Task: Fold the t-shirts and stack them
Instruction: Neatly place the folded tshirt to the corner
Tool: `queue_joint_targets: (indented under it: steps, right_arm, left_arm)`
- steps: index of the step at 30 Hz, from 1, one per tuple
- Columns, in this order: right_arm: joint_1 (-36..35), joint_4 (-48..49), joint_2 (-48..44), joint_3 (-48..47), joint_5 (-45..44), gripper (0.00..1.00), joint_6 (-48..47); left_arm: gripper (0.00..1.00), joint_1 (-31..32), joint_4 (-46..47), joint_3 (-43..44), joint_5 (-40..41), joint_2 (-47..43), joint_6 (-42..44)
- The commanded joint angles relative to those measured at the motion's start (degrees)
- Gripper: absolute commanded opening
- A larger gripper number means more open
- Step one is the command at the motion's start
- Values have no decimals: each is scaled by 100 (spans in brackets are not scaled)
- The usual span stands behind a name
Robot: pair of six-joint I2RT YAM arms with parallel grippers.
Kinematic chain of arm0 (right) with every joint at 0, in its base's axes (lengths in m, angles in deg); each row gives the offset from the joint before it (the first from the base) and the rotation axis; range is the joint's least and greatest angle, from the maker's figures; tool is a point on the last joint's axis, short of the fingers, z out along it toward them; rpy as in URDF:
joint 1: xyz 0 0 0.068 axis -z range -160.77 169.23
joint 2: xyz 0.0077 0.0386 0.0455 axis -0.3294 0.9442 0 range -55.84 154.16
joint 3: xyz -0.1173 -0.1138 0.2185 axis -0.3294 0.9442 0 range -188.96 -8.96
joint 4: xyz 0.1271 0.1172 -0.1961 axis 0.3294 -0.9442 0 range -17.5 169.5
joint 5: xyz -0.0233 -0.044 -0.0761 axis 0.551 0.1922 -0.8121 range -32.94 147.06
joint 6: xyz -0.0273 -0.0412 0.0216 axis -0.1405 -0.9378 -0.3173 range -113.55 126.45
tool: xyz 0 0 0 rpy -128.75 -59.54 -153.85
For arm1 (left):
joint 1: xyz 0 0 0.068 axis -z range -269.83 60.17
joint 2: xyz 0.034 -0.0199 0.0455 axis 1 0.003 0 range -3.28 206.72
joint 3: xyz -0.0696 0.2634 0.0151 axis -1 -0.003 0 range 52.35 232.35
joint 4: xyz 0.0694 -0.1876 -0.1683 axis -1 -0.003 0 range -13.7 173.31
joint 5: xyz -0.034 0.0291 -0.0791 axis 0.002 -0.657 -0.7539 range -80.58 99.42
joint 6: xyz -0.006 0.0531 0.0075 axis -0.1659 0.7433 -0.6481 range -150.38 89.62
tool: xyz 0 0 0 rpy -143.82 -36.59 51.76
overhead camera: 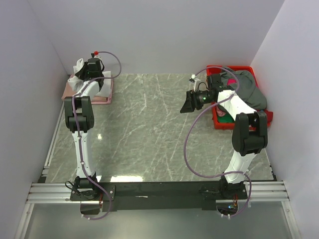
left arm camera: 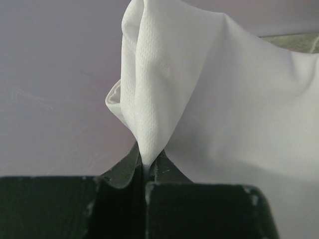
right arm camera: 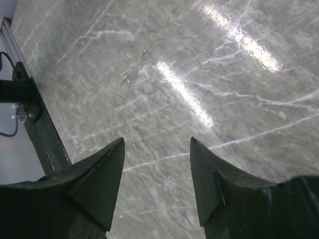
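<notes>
The white t-shirt's fold goes with my left gripper toward the side where the salmon-pink t-shirt (overhead camera: 102,97) still shows next. It is then released over the salmon-pink t-shirt's bare edge (overhead camera: 70,88).
My left gripper (overhead camera: 85,69) is at the table's far left corner, shut on a pinch of the white t-shirt (overhead camera: 79,66). In the left wrist view the white cloth (left arm camera: 209,99) rises from between the closed fingertips of the gripper (left arm camera: 145,167) and drapes to the right. Under it lies a folded salmon-pink t-shirt (overhead camera: 102,97). A grey t-shirt (overhead camera: 249,89) is heaped over the red bin (overhead camera: 240,69) at the right, with a bit of red cloth (overhead camera: 223,113) below it. My right gripper (overhead camera: 188,105) is open and empty, held over bare table (right arm camera: 159,74).
The red plastic bin stands against the right wall. White walls close in the table on three sides. A metal rail (overhead camera: 149,191) runs along the near edge by the arm bases. Purple cables loop from both arms.
</notes>
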Motion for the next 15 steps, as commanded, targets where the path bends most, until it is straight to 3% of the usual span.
queue_joint_targets:
  steps: [1, 15]
  right_arm:
    - [-47, -39, -16, -173, 94, 62, -103]
    - [-82, -127, 37, -208, 112, 62, -155]
  left_arm:
    - [0, -50, 534, 289, 57, -1, 19]
    - [0, -226, 525, 421, 23, 280, -122]
